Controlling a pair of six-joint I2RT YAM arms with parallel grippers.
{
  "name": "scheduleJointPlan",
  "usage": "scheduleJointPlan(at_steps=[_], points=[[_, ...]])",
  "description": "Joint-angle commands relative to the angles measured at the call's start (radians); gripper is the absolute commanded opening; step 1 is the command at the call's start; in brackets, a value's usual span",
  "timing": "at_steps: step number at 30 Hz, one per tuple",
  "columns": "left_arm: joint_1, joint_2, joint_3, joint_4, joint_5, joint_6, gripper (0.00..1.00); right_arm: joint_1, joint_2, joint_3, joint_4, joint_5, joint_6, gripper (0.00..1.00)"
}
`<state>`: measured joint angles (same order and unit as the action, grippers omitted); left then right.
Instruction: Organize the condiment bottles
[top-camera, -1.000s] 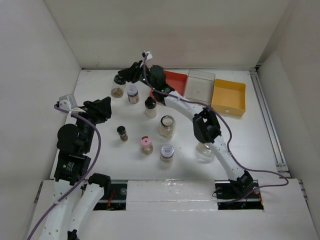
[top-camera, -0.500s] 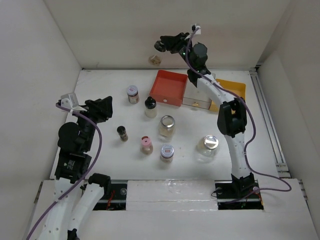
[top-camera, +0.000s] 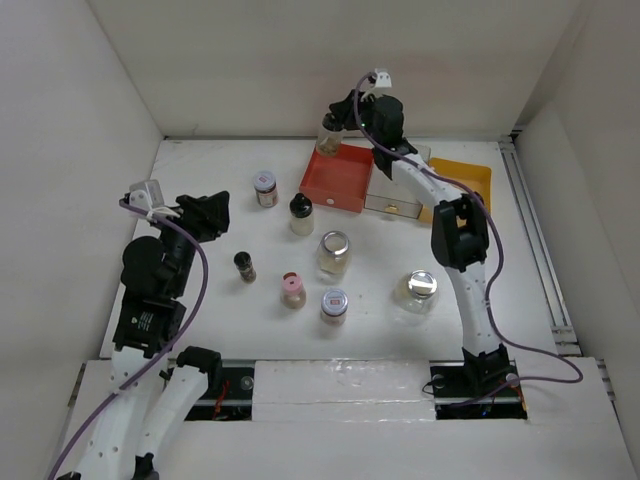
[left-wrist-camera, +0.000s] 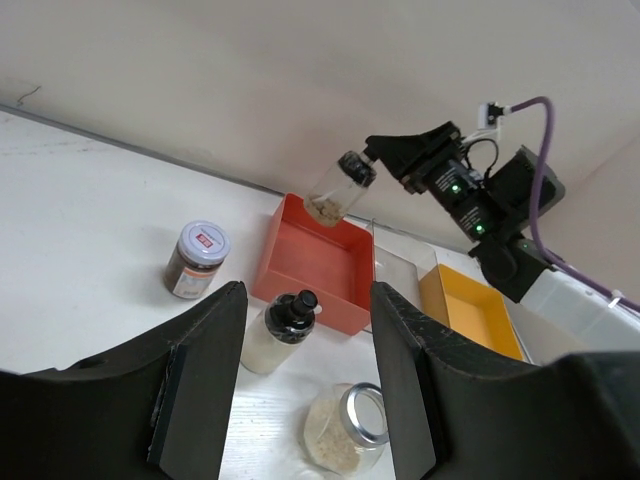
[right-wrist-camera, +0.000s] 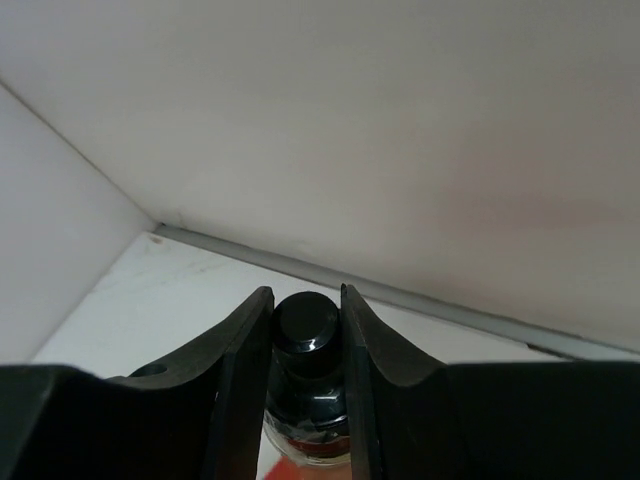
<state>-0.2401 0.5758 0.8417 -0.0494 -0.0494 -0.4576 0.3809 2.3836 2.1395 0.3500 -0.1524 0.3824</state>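
The black-capped bottle still hangs above the red tray's empty bottom. My right gripper therefore moves down into the tray's far corner on the grey-lidded spice jar's side next.
My right gripper (top-camera: 338, 118) is shut on the cap of a black-capped bottle (top-camera: 330, 130), which hangs tilted above the back of the red tray (top-camera: 330, 196). The right wrist view shows its cap (right-wrist-camera: 306, 325) pinched between the fingers. On the table stand a grey-lidded spice jar (top-camera: 265, 187), another black-capped bottle (top-camera: 301, 213), a glass jar (top-camera: 334, 252), a dark slim shaker (top-camera: 245, 265), a pink-capped bottle (top-camera: 292, 290), a second spice jar (top-camera: 334, 304) and a large glass jar (top-camera: 416, 292). My left gripper (top-camera: 205, 215) hovers open at the left, holding nothing.
A clear tray (top-camera: 392, 200) and an orange tray (top-camera: 470, 178) sit to the right of the red one, partly under my right arm. White walls close in the table at the back and on both sides.
My right arm has lifted the black-capped bottle from the table's back left and swung it right, over the red tray. The left arm has barely shifted.
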Motion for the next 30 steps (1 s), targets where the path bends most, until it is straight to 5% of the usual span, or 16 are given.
scheduleJointPlan(at_steps=[1,16,30], points=[[0.002,0.015,-0.01,0.043,0.023,-0.006,0.48,0.018,0.019,0.056,0.0,0.054,-0.082,0.26],[0.002,0.033,-0.01,0.052,0.033,-0.006,0.48,0.036,0.144,0.117,-0.009,0.106,-0.125,0.31],[0.002,0.044,-0.01,0.052,0.051,-0.006,0.48,0.055,0.04,-0.044,0.043,0.106,-0.125,0.74]])
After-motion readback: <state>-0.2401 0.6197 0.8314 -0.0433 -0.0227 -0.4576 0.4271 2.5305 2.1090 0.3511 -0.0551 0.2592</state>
